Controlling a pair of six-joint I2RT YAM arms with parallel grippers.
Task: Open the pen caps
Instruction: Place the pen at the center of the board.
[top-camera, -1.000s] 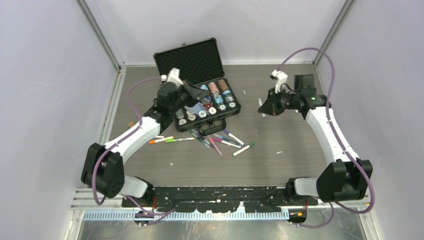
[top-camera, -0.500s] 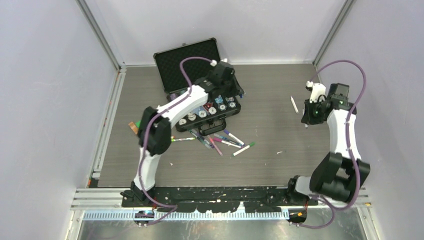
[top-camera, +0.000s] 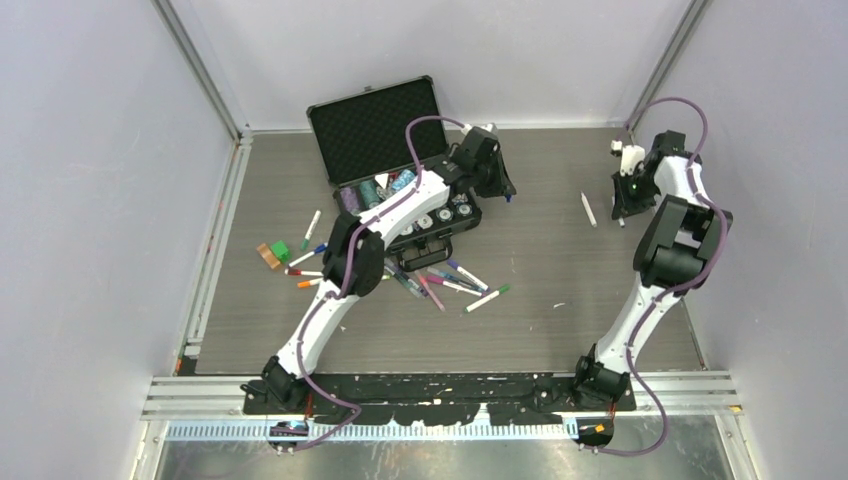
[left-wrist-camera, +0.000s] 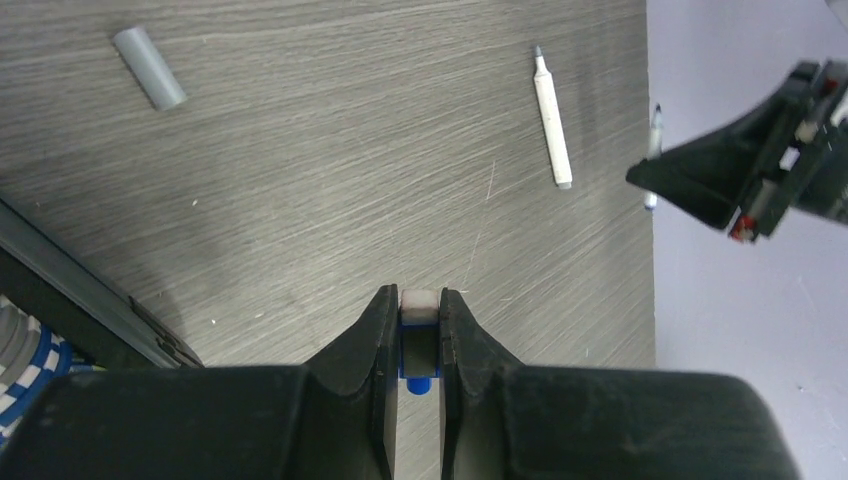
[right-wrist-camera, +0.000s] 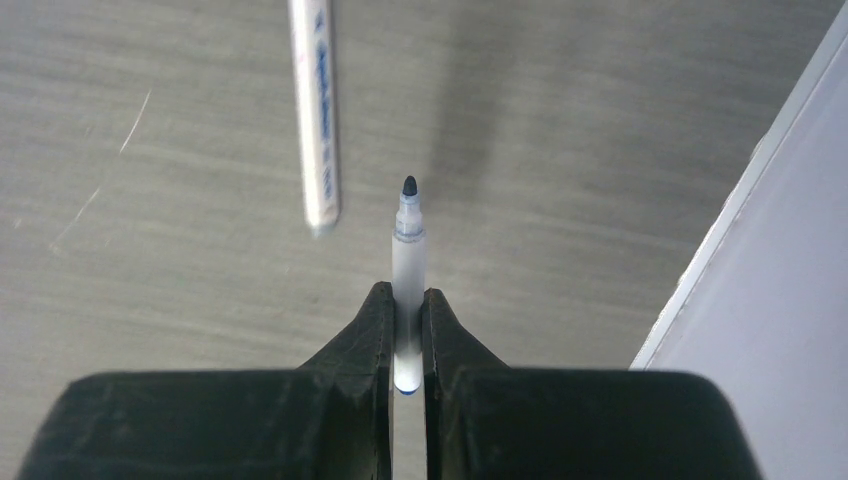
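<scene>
The pen in my right gripper is already uncapped, so that gripper should next go down to the table, away from the wall and close (top-camera: 607, 212) (right-wrist-camera: 405, 190) beside the lying white pen.
My left gripper (left-wrist-camera: 419, 295) is shut on a short blue pen cap (left-wrist-camera: 419, 312) with a whitish end, held above the table just right of the case; in the top view it is just off the case's near right corner (top-camera: 503, 188). My right gripper (right-wrist-camera: 406, 292) is shut on an uncapped white-barrelled pen (right-wrist-camera: 407, 250), dark tip pointing away, near the right wall (top-camera: 622, 208). Another uncapped white pen (right-wrist-camera: 316, 120) (top-camera: 588, 208) lies on the table between the grippers. A grey cap (left-wrist-camera: 148, 80) lies loose. Several capped pens (top-camera: 445, 280) lie in front of the case.
An open black case (top-camera: 375, 125) with striped chips stands at the back centre, under my left arm. More pens (top-camera: 308, 258) and small coloured blocks (top-camera: 272, 252) lie left of it. The right wall (right-wrist-camera: 760, 300) is close to my right gripper.
My left arm has swung right across the case, its gripper now past the case's right end. My right gripper has drawn back toward the right wall. Pens left of the case are uncovered.
</scene>
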